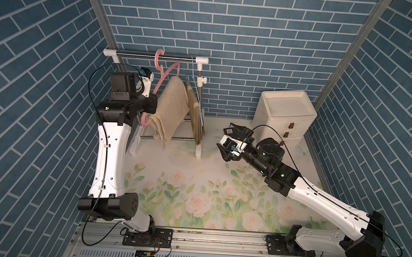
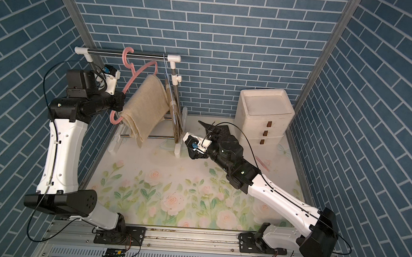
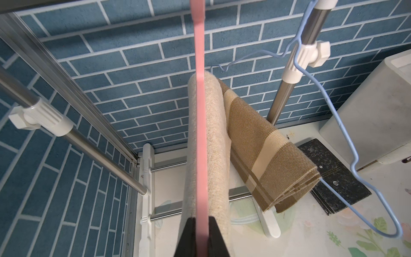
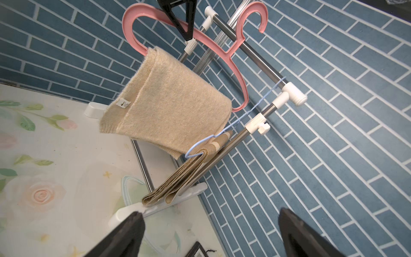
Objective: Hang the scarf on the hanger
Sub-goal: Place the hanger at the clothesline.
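Observation:
The hanger's hook is raised but still on the near side of the rack's top bar point(image 1: 140, 54), so the robot's left gripper next needs to move the hanger outward, set it down on the rack's top bar and let go.
A cream scarf point(image 1: 170, 106) point(image 2: 147, 105) point(image 4: 169, 106) hangs folded over the lower bar of a pink hanger point(image 1: 165, 75) point(image 2: 139, 76) point(image 4: 127, 25). The hanger's hook is not on the rack's top rail point(image 1: 140, 54). My left gripper point(image 3: 202, 219) point(image 2: 121, 94) is shut on the hanger's pink edge point(image 3: 200, 66), right beside the scarf point(image 3: 211, 144). My right gripper point(image 1: 224, 135) point(image 2: 194, 138) point(image 4: 209, 212) is open and empty. It hovers over the mat to the right of the rack, clear of the scarf.
A brown striped cloth point(image 1: 197, 116) point(image 3: 266, 155) hangs on a thin blue wire hanger point(image 3: 322, 93) at the rack's right post. A white drawer unit point(image 1: 285, 114) stands at the back right. A black flat plate point(image 3: 333, 173) lies near the rack's foot.

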Robot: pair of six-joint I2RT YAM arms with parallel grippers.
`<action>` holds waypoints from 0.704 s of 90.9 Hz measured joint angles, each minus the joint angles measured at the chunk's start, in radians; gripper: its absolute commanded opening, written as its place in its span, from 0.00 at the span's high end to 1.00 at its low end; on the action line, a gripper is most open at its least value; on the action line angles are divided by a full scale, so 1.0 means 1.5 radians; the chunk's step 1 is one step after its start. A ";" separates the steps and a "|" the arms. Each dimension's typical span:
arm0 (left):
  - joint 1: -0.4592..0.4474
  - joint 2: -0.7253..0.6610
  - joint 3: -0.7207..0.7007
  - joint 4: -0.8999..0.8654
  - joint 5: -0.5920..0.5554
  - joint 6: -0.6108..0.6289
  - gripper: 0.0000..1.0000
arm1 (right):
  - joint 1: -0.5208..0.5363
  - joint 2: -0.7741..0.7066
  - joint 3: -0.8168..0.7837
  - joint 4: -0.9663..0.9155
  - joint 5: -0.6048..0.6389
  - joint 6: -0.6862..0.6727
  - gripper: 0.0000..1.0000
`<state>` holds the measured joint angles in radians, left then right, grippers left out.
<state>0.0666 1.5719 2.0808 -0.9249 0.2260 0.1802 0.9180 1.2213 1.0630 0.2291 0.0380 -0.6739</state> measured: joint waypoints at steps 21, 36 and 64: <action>0.000 0.091 0.120 -0.018 0.001 0.012 1.00 | 0.000 -0.007 -0.014 -0.009 0.016 0.039 0.00; 0.000 0.121 0.129 -0.021 0.000 0.018 1.00 | 0.000 -0.006 -0.018 -0.009 0.016 0.051 0.00; 0.000 0.172 0.144 -0.022 0.002 0.020 1.00 | 0.000 0.004 -0.023 -0.008 0.018 0.064 0.01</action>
<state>0.0669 1.8294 2.2967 -0.9581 0.2291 0.2104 0.9180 1.2266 1.0286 0.2165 0.0643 -0.5785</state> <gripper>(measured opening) 0.120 0.995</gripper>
